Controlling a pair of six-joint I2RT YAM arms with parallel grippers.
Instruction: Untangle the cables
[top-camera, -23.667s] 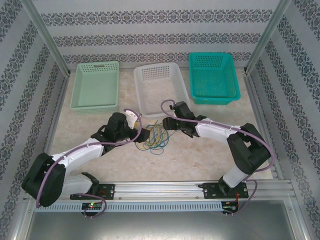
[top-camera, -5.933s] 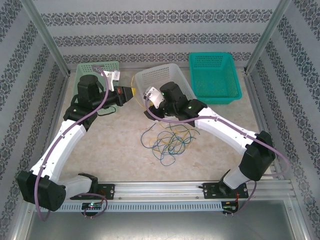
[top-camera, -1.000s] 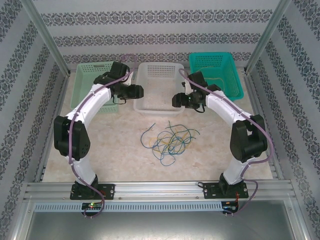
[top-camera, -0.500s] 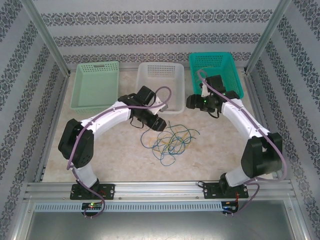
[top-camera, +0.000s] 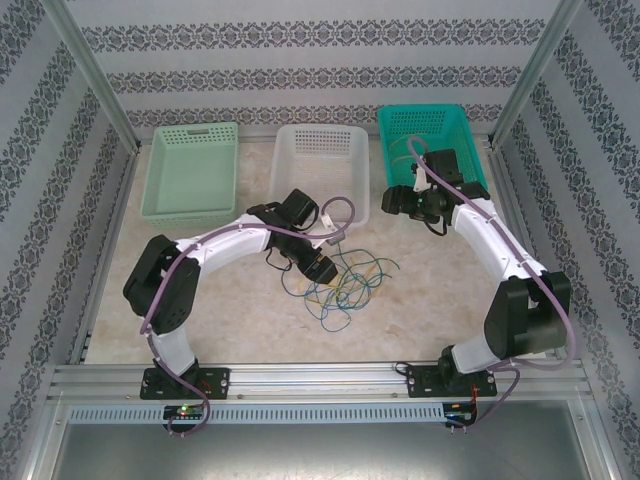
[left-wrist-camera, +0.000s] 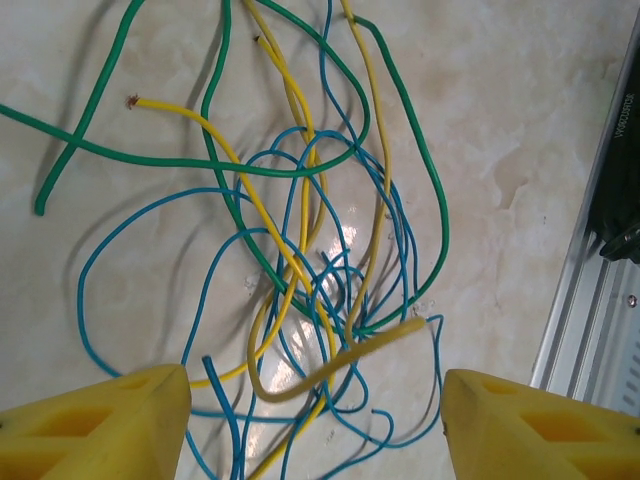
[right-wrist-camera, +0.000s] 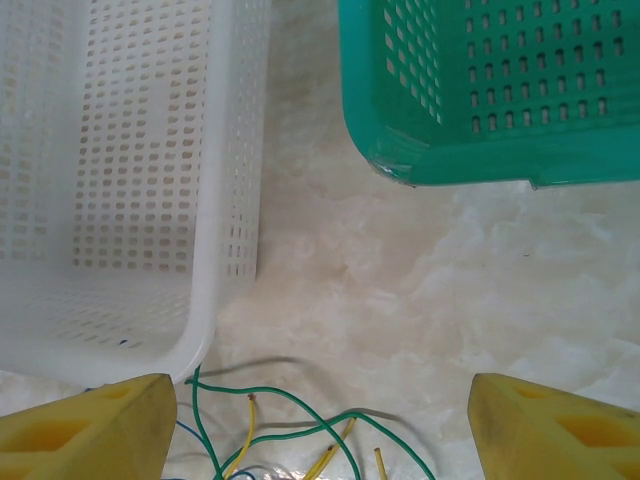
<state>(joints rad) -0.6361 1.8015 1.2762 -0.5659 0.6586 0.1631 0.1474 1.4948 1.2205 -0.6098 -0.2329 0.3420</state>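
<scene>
Next I should lower my left gripper, fingers wide, onto the raised end of the yellow cable (left-wrist-camera: 345, 360), since that end lies below it, atop the tangle's blue cables.
The cables (top-camera: 345, 285) lie in a loose tangle of yellow, blue and green wires on the table's middle. My left gripper (top-camera: 322, 270) hovers just over the tangle's left side, open, its yellow fingers (left-wrist-camera: 95, 425) wide apart with wires (left-wrist-camera: 300, 300) on the table between them and none gripped. My right gripper (top-camera: 395, 203) hangs open in front of the teal basket (top-camera: 428, 150), above the tangle's far edge; green and yellow wire ends (right-wrist-camera: 290, 430) show low between its fingers (right-wrist-camera: 85, 430), untouched.
A white basket (top-camera: 318, 170) stands at the back middle, a pale green basket (top-camera: 192, 170) at back left. A yellow cable lies inside the teal basket. An aluminium rail (top-camera: 320, 378) runs along the near edge.
My left arm has swung from the baskets down to the tangle. My right arm has drawn back right toward the teal basket.
</scene>
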